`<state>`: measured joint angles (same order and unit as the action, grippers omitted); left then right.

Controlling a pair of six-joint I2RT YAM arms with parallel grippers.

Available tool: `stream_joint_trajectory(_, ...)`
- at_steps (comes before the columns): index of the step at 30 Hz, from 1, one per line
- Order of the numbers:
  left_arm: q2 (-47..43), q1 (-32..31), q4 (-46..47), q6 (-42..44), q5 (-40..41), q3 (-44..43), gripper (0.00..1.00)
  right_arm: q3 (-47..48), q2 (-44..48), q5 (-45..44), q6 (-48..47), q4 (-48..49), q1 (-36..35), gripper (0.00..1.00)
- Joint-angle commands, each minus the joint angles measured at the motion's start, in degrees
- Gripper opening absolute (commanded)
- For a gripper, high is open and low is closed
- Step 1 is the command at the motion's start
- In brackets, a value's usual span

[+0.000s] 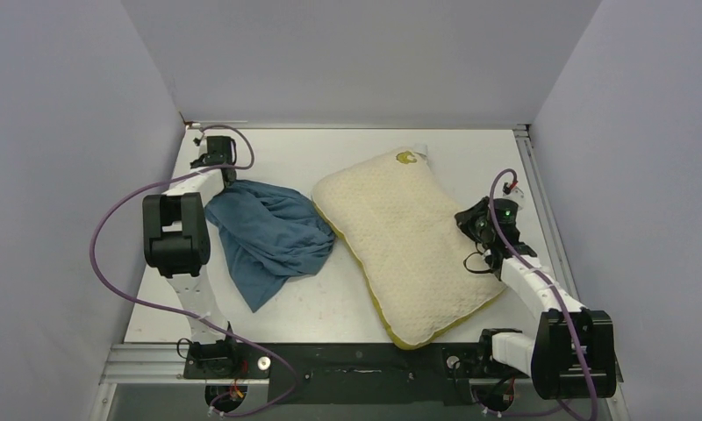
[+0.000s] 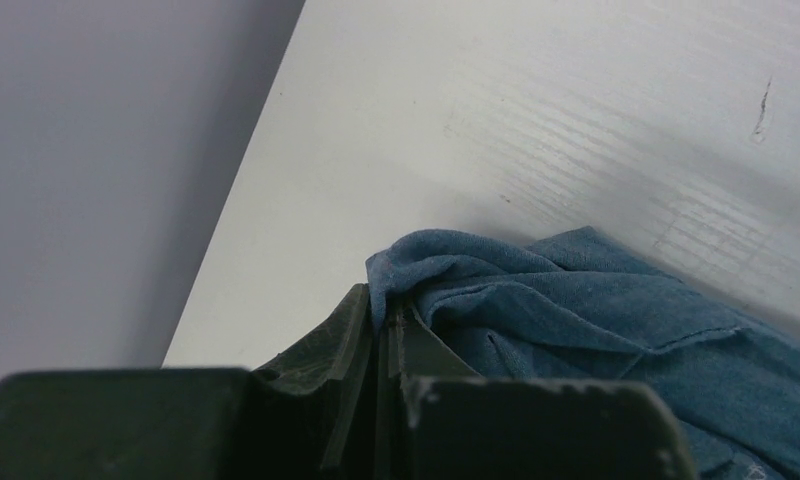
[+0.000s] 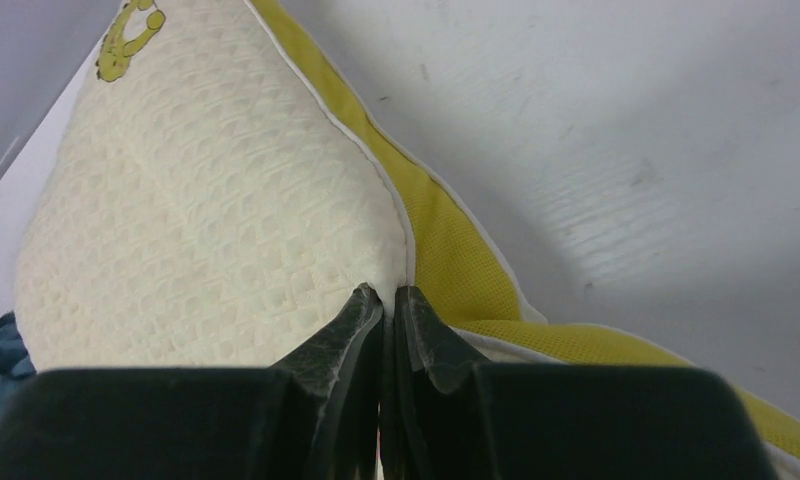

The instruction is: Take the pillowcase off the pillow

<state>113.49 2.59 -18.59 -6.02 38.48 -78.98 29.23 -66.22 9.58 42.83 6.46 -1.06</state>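
Note:
The pillow is bare, so next my left gripper needs to move over the pillowcase's far edge, to its right in the top view, and release the pillowcase's fold.
The slate-blue pillowcase (image 1: pixel 268 232) lies crumpled on the table left of the pillow (image 1: pixel 404 241), its right edge touching the pillow's left side. The cream quilted pillow lies bare and diagonal, its yellow logo (image 1: pixel 406 158) at the far corner. My left gripper (image 1: pixel 228 182) is shut on a fold at the pillowcase's far left corner; in the left wrist view the jaws (image 2: pixel 381 310) pinch the blue cloth (image 2: pixel 596 320). My right gripper (image 1: pixel 467 221) is shut on the pillow's right edge; in the right wrist view the jaws (image 3: pixel 389 297) clamp the seam between cream top (image 3: pixel 206 220) and mustard side (image 3: pixel 456 260).
The white table (image 1: pixel 330 303) is boxed in by grey walls on the left (image 1: pixel 67 175), back and right. A metal rail (image 1: pixel 154 355) runs along the near edge by the arm bases. The left arm's cable (image 1: pixel 111 263) loops out toward the left wall.

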Motion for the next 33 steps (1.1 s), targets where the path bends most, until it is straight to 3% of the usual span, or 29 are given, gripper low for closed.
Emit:
stream_joint_trajectory(1, -2.3, 0.0, 3.6, -0.7, 2.3, -0.1, 0.0, 4.5, 2.0, -16.5, 2.0, -6.2, 0.9, 0.05)
stream_joint_trajectory(7, -3.6, -2.0, 5.5, 0.9, 3.5, 0.8, 0.0, 5.5, 2.2, -19.2, 3.1, -10.0, 0.6, 0.05)
stream_joint_trajectory(16, -4.0, -22.4, 23.1, 21.8, 10.2, 8.4, 0.0, 5.1, 5.1, -14.0, 1.9, -7.0, -2.6, 0.05)
stream_joint_trajectory(25, -8.9, -29.5, 19.3, 17.9, 6.1, 9.3, 0.0, 3.9, 12.9, -27.1, 6.3, -13.2, -11.9, 0.05)
stream_joint_trajectory(27, -11.7, -30.1, 16.9, 15.8, 5.4, 9.0, 0.1, 3.6, 13.8, -28.5, 6.8, -14.0, -13.0, 0.05)
stream_joint_trajectory(29, -14.8, -30.7, 14.4, 13.6, 5.2, 8.4, 0.33, 3.6, 14.1, -28.5, 6.9, -15.2, -13.2, 0.08)
stream_joint_trajectory(30, -16.6, -31.0, 13.4, 12.6, 5.2, 8.2, 0.47, 3.5, 14.3, -28.6, 6.9, -15.9, -13.3, 0.11)
stream_joint_trajectory(33, -22.5, -32.0, 10.7, 9.6, 3.6, 7.9, 0.64, 3.5, 15.6, -28.9, 6.3, -18.1, -13.4, 0.27)
